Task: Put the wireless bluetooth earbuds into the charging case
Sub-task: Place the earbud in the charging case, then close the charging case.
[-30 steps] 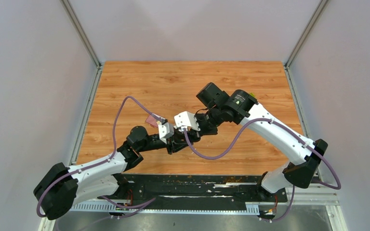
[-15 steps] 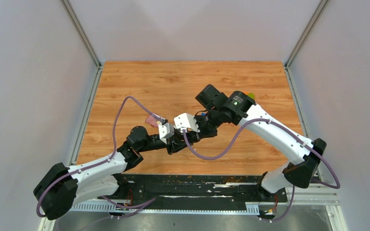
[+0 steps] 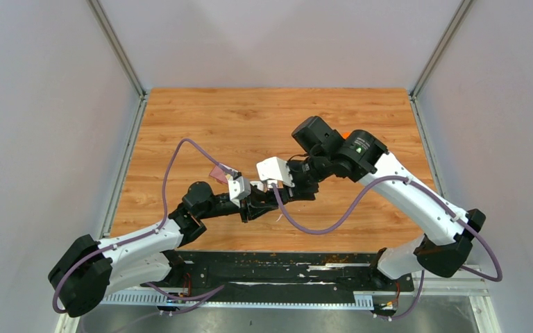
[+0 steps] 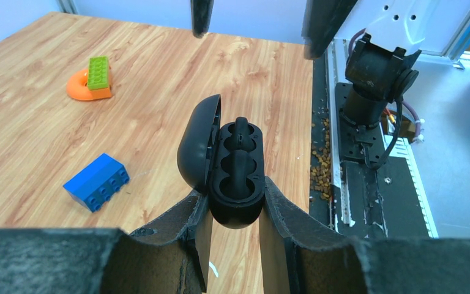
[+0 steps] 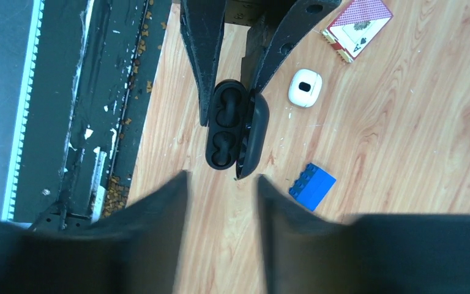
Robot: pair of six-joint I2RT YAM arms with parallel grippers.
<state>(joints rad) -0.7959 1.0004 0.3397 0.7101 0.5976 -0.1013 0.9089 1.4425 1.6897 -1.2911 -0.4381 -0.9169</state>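
Note:
The left gripper tips downward and lowers outward next to release the case, since bare wood beside the blue block lies below and outward of its fingers.
My left gripper is shut on the lower end of the black charging case, whose lid hangs open to the left. Dark rounded shapes fill the case's slots; black on black, I cannot tell for sure whether they are earbuds. A small white rounded piece with a black oval, perhaps a white earbud case, lies on the wood beside the left fingers. My right gripper hovers above the case, open and empty; its fingertips show at the top of the left wrist view. In the top view both grippers meet near the table's front.
A blue block lies close to the case. An orange ring with a green brick sits farther off. A red card box lies beyond the white piece. Brown crumbs line the table's near edge by the black base rail.
My right gripper has opened and drawn back from the case, its arm shifting to the right. The left gripper and the case have stayed put.

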